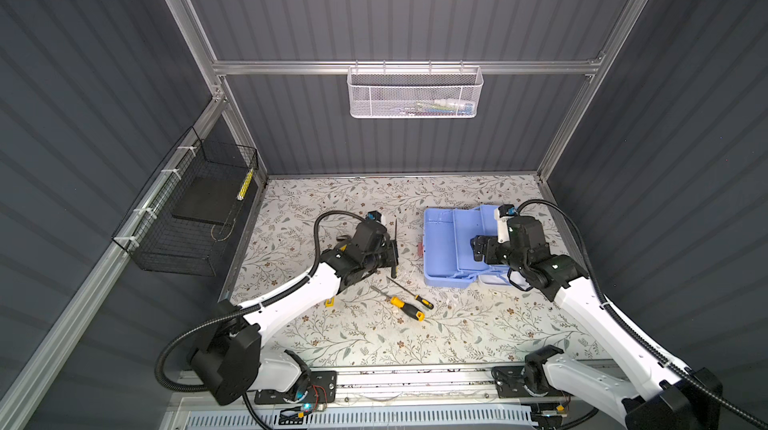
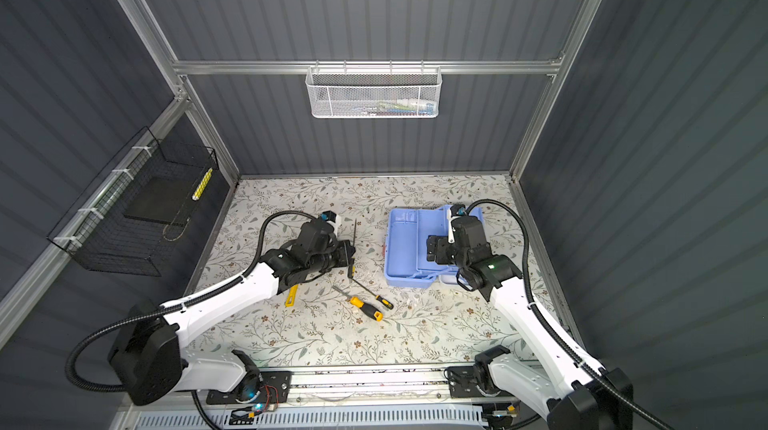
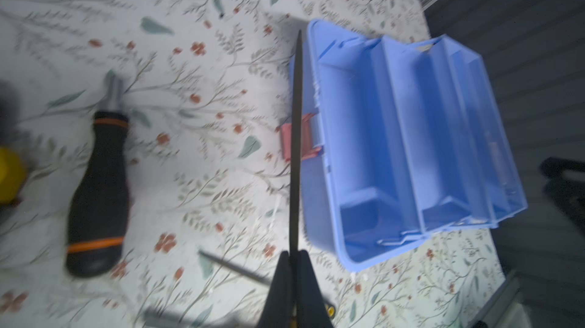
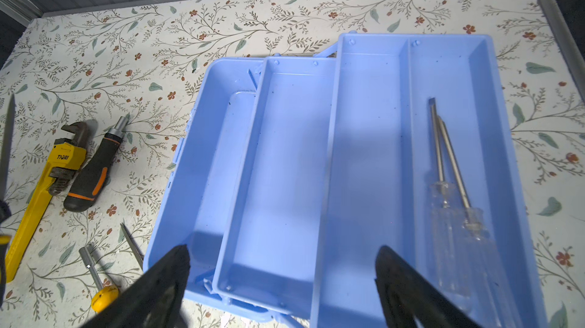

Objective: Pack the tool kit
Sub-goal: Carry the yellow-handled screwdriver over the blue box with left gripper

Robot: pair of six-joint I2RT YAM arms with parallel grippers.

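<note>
The screwdriver goes over the pink latch [image 3: 305,139] and the tool kit's deep section next, to above the empty tray beyond. My left gripper then releases it where the tray's bottom is clear.
The tool kit [image 1: 446,253] [image 2: 405,253] stands open right of centre, a light blue box with stepped trays and a pink latch [image 3: 305,139]. Two clear-handled screwdrivers [image 4: 449,184] lie in its outer tray. My right gripper [image 4: 281,279] [image 1: 478,247] hangs open above the trays, holding nothing. My left gripper [image 3: 294,255] [image 1: 392,252] is shut on a screwdriver whose black shaft [image 3: 297,89] [image 1: 396,228] sticks out just left of the box. On the mat lie a yellow pipe wrench [image 4: 41,184], a black screwdriver handle with orange bands [image 3: 98,190] and two yellow-handled screwdrivers [image 1: 409,308].
A white mesh basket [image 1: 415,91] hangs on the back wall and a black wire basket [image 1: 187,216] on the left wall. Grey walls and aluminium rails [image 1: 557,166] close in the flowered mat [image 1: 478,336] on three sides.
</note>
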